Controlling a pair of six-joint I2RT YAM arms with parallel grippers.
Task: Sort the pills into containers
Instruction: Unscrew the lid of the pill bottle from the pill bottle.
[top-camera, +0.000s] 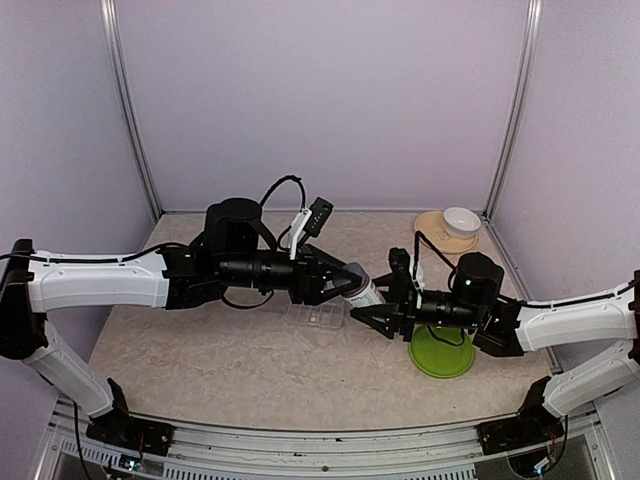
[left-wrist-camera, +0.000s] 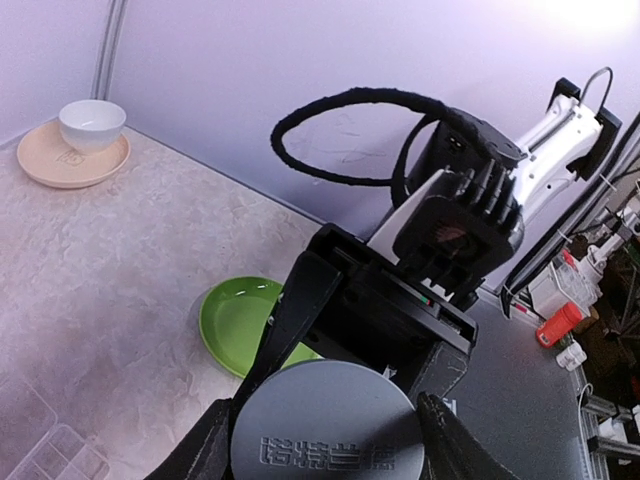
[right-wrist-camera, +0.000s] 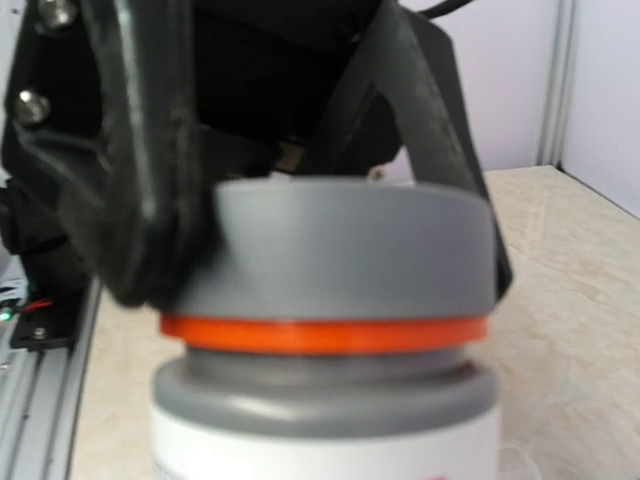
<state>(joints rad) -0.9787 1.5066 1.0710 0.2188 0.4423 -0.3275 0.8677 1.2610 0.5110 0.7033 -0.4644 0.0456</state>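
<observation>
The cap in my left gripper will go down and left in the top view next, to bare tabletop by the pill box (top-camera: 268, 317), and I will release it there.
A white pill bottle (top-camera: 364, 291) with a grey cap (left-wrist-camera: 330, 430) and an orange ring (right-wrist-camera: 320, 333) hangs between both arms above the table. My left gripper (top-camera: 350, 281) is shut on the cap, one black finger (left-wrist-camera: 205, 450) on each side of it. My right gripper (top-camera: 372, 315) comes from the opposite side and is shut on the bottle's white body (right-wrist-camera: 320, 445). The clear pill box with its containers (top-camera: 318, 316) lies flat on the table just below the bottle, and its corner shows in the left wrist view (left-wrist-camera: 50, 455). No pills are in view.
The round green plate (top-camera: 441, 352) lies under the right arm's wrist. A white bowl (top-camera: 461, 221) stands on a beige saucer (top-camera: 437, 233) in the back right corner. Purple walls close in the back and both sides.
</observation>
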